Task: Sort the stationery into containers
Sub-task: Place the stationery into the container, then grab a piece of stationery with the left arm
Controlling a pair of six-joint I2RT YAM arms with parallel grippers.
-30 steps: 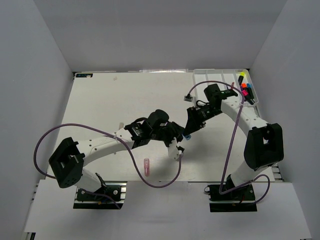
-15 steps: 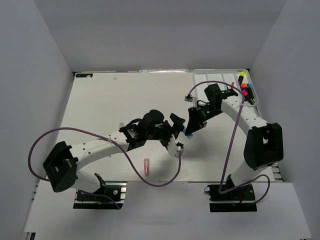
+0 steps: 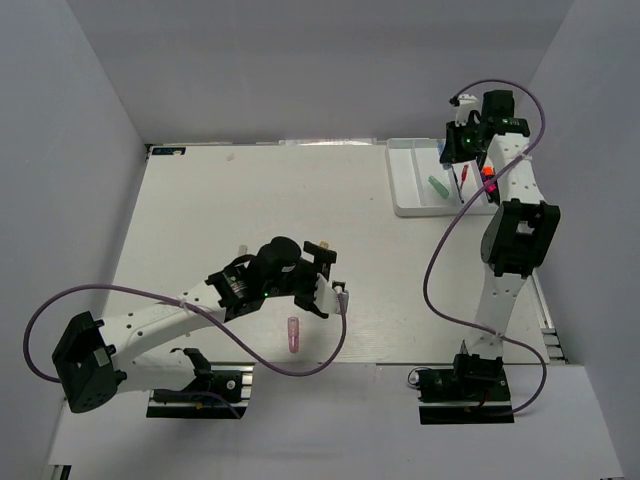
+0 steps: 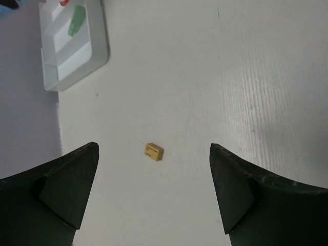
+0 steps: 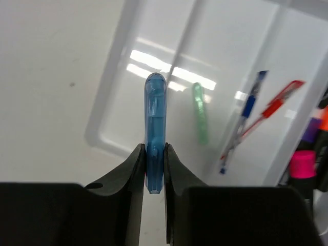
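Note:
The pink capsule lies below, lengthwise toward my base, so I should next move my left gripper back to the capsule, turn it and lower it onto its outer half [image 3: 293, 327].
My right gripper [image 5: 155, 163] is shut on a blue capsule-shaped piece [image 5: 155, 118] and hangs over the white divided tray [image 5: 110, 102] at the back right [image 3: 393, 190]. In the tray lie a green capsule [image 5: 200, 120], a blue pen [image 5: 247, 120], a red pen [image 5: 274, 105] and highlighters [image 5: 303, 164]. In the top view the right gripper [image 3: 463, 140] is above the tray's far end. My left gripper [image 4: 154, 147] is open over the table's middle [image 3: 332, 278], with a tiny tan bit [image 4: 153, 151] on the table between and ahead of its fingertips. A pink capsule [image 3: 293, 333] lies just nearer than it.
The tray [image 4: 72, 56] shows at the far upper left of the left wrist view, the green capsule [image 4: 77, 25] inside it. A small pale piece [image 3: 240, 250] lies just beyond the left arm. Purple cables loop off both arms. Grey walls enclose the table.
The left gripper opened and let go of the blue capsule, then drew back to the left. The right gripper closed on the capsule and swung it from mid-table to above the tray.

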